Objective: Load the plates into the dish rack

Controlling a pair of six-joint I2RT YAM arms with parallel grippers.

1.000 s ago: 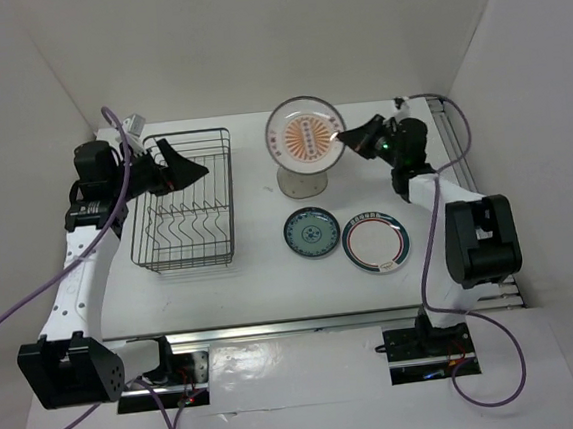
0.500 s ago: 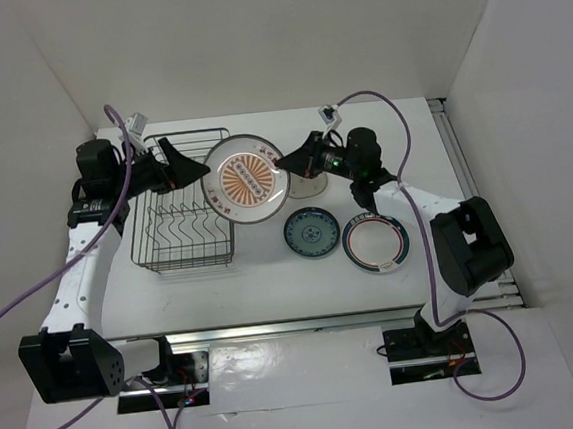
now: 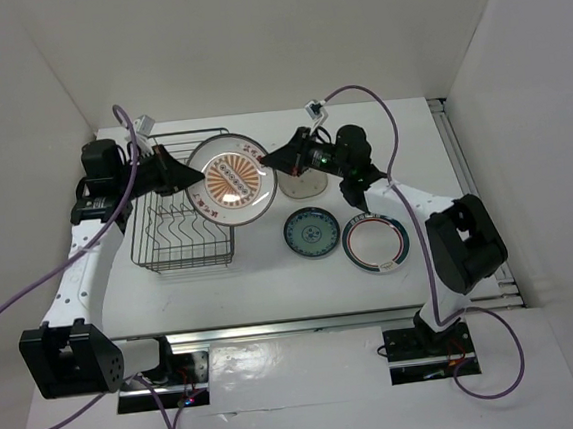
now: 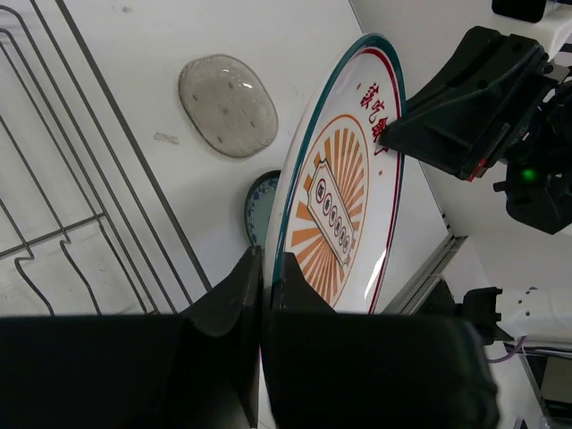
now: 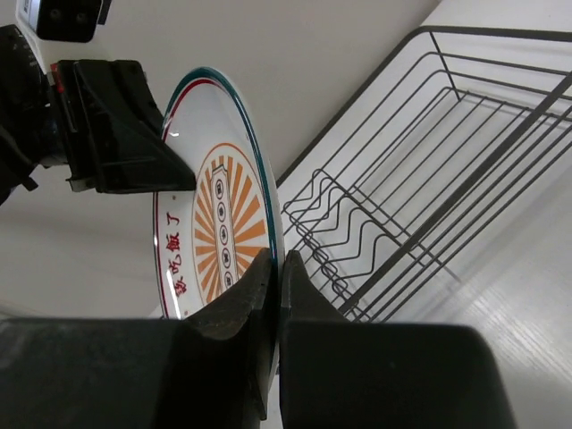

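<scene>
I next need to turn my left gripper and lower it toward the left in the top view, then let go of the plate in the rack's wavy end wires, because they are empty.
The white plate with the orange sunburst is held face up in the air over the right side of the dish rack. My left gripper is shut on its left rim and my right gripper is shut on its right rim. The left wrist view shows the plate pinched in my left gripper, with the right gripper on the far rim. In the right wrist view my right gripper clamps the plate above the rack. The teal plate, the green-and-red-rimmed plate and the grey translucent plate lie on the table.
The rack's wavy divider prongs hold nothing. White walls close in the table on the left, back and right. A metal rail runs along the table's right edge. Purple cables loop above both arms.
My right arm has carried the sunburst plate leftward from above the grey plate to the rack. My left gripper, open before, has shut on the plate's left rim.
</scene>
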